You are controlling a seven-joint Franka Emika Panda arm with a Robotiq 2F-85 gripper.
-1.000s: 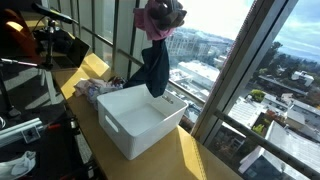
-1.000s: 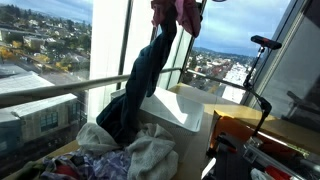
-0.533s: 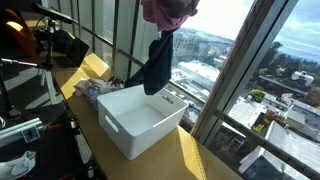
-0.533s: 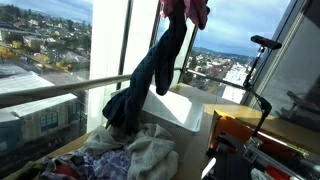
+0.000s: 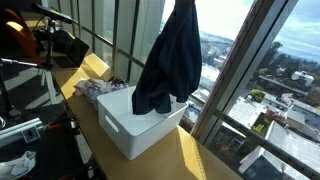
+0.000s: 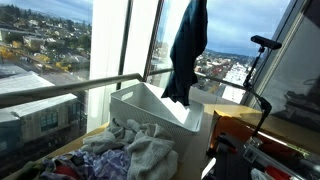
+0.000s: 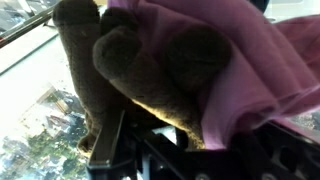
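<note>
The bunched clothes go down toward the white plastic bin's open top (image 5: 126, 104) below next, and my gripper releases them, since they hang over it.
A dark blue garment (image 5: 168, 65) hangs from above the frame, with its lower end hanging freely over a white plastic bin (image 5: 140, 137). It also shows over the bin (image 6: 150, 106) in an exterior view (image 6: 188, 50). My gripper is above the top edge of both exterior views. In the wrist view my gripper (image 7: 200, 140) is shut on bunched clothes. A pink cloth (image 7: 255, 60) and a brown fuzzy fabric (image 7: 130, 70) cover the jaws, so the fingertips are hidden.
A pile of mixed clothes (image 5: 98, 88) lies on the wooden sill beside the bin, and shows nearer in an exterior view (image 6: 130, 152). Tall window panes and mullions stand right behind. Black equipment and stands (image 5: 30, 50) crowd the room side, with a stand (image 6: 262, 45) near the window.
The gripper has risen out of the top of both exterior views. The dark garment has lifted off the clothes pile and swung over the white bin.
</note>
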